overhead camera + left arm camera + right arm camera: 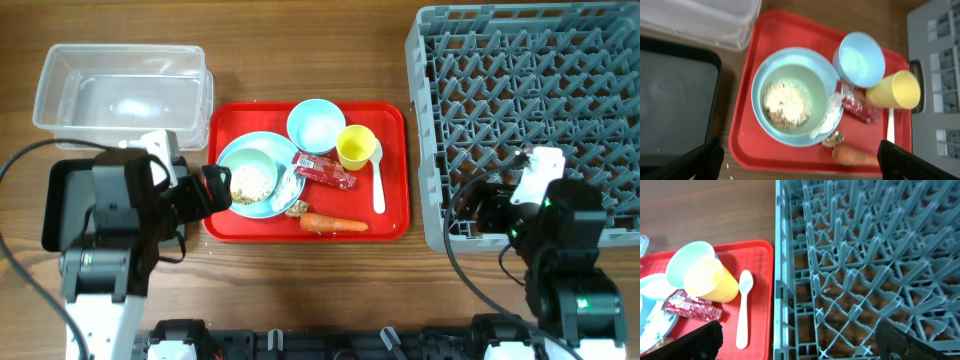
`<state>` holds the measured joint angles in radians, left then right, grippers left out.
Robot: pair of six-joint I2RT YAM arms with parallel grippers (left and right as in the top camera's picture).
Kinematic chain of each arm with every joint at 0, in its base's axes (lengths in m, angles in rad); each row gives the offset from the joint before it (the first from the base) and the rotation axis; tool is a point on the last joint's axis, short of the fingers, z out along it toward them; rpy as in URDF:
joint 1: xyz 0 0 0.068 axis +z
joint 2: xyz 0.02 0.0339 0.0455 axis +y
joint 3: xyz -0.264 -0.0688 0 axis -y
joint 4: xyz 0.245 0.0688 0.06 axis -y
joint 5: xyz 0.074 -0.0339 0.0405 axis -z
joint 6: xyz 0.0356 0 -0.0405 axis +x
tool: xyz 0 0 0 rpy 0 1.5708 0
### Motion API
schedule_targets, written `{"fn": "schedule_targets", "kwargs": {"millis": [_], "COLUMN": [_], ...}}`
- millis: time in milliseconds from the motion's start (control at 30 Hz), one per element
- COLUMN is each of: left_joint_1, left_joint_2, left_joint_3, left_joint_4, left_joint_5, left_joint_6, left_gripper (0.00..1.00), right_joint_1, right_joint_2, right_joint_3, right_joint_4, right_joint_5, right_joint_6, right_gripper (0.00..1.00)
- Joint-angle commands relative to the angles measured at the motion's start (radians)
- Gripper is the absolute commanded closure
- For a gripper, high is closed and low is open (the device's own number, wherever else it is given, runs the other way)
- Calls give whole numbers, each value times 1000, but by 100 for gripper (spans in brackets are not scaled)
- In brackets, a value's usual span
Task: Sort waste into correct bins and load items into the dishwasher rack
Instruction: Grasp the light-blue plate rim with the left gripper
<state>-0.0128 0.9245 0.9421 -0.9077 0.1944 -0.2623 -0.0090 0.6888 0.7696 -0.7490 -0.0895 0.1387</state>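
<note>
The left gripper lowers across onto the pale green bowl's tissue-side rim (275, 181) (824, 112) next, since the bowl's rim lies below it and to its right in the overhead view.
On the red tray (390, 215) a light blue plate (226, 160) holds a pale green bowl (790, 74) of rice-like crumbs (787, 102), with white tissue (827, 117) on the plate's edge. Brown scraps (832, 139) and a carrot (335, 223) lie in front. A red wrapper (325, 172), light blue bowl (316, 125), yellow cup (355, 147) and white spoon (378, 180) lie to the right. My left gripper (800, 167) is open and empty above the tray's front left. My right gripper (800, 345) is open and empty over the front left corner of the grey rack (530, 110).
The clear tub (120, 90) stands at the back left. The black tray (60, 200) lies in front of it, partly under my left arm. The red tray sits between the bins and the rack, on a wooden table.
</note>
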Motion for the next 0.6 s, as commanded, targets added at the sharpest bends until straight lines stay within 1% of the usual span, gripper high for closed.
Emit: {"fn": "schedule_targets", "kwargs": {"millis": [0,100,267,367,400,500,567], "left_joint_1": [4,4,-13,-87,-132,-211,-275], "left_joint_2": [52,77,172,271,325,427,523], "left_joint_3": [25,25,25,25,25,25,25], "left_joint_4": [-22,22,178,270,314,383,435], "left_joint_5": [34,39,41,35,6,-52,-133], "left_joint_6": [-8,-23,-94,-94,-94,-94,-94], "left_gripper": [0,0,1,1,2,6,9], "right_joint_1": [6,6,6,6,6,6,6], "right_joint_2": [25,25,25,25,25,25,26], "right_joint_3": [22,22,22,22,22,22,21], "right_joint_4": [0,1,0,0,0,1,0], "right_joint_5": [-90,-89,-89,-89,-89,-89,-89], "right_joint_6": [20,19,20,20,20,20,20], "right_gripper": [0,0,0,0,0,0,0]}}
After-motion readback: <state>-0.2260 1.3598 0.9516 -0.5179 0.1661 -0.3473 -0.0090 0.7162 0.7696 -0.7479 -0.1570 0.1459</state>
